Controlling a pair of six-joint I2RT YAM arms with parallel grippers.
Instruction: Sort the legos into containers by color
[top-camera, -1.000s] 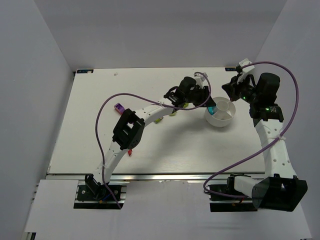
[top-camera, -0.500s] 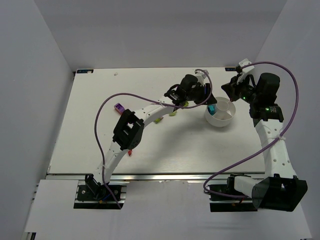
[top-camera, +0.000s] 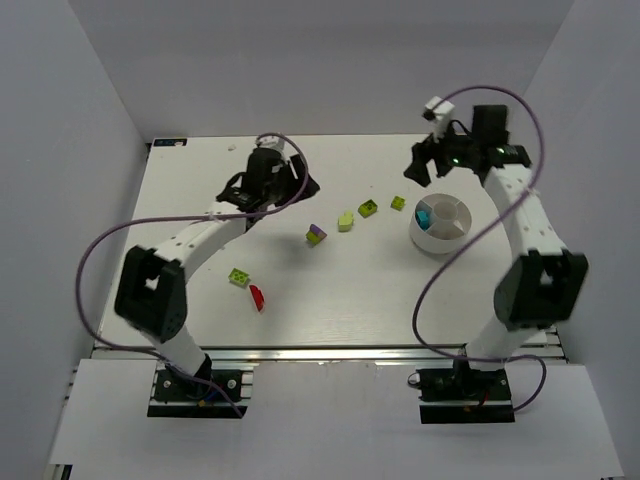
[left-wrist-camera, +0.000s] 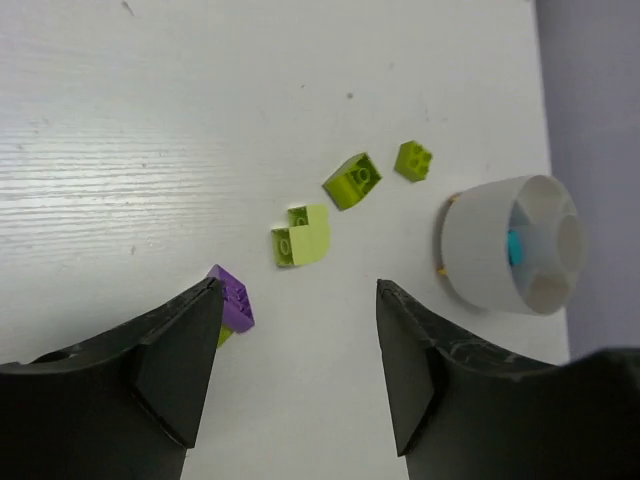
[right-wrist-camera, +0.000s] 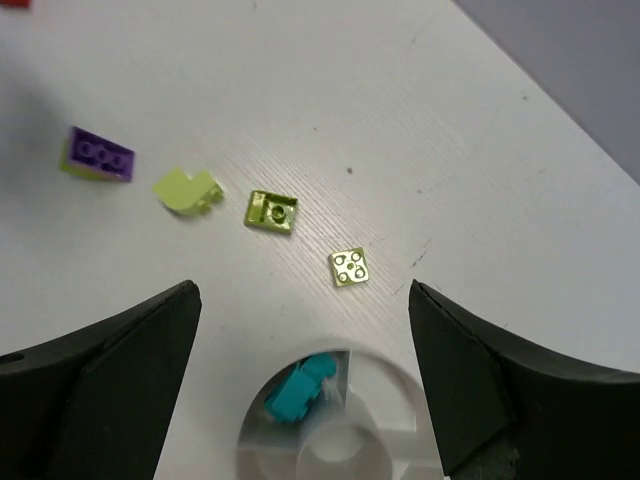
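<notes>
The right gripper moves down and to the left in the top view onto the small lime lego (right-wrist-camera: 349, 267) next, since it lies nearest the bowl.
The white divided bowl (top-camera: 438, 222) stands at the right and holds a cyan lego (right-wrist-camera: 297, 390) in one of its containers. Left of it, three lime legos (top-camera: 398, 203) (top-camera: 368, 208) (top-camera: 346, 221) and a purple-and-lime lego (top-camera: 316, 235) lie in a row. Another lime lego (top-camera: 239, 277) and a red lego (top-camera: 258, 297) lie nearer the front. My left gripper (left-wrist-camera: 298, 285) hangs open and empty above the table, with the purple lego (left-wrist-camera: 232, 298) beside its left fingertip. My right gripper (right-wrist-camera: 302, 289) is wide open and empty over the bowl's back-left rim (right-wrist-camera: 385, 368).
White walls close in the table on the left, back and right. The left arm's purple cable (top-camera: 100, 250) loops over the left part of the table. The right arm's cable (top-camera: 450, 270) hangs past the bowl's front.
The left gripper has swung left, away from the bowl, and opened wider. The right gripper has opened wide and now sits at the bowl's back left. The row of legos is uncovered.
</notes>
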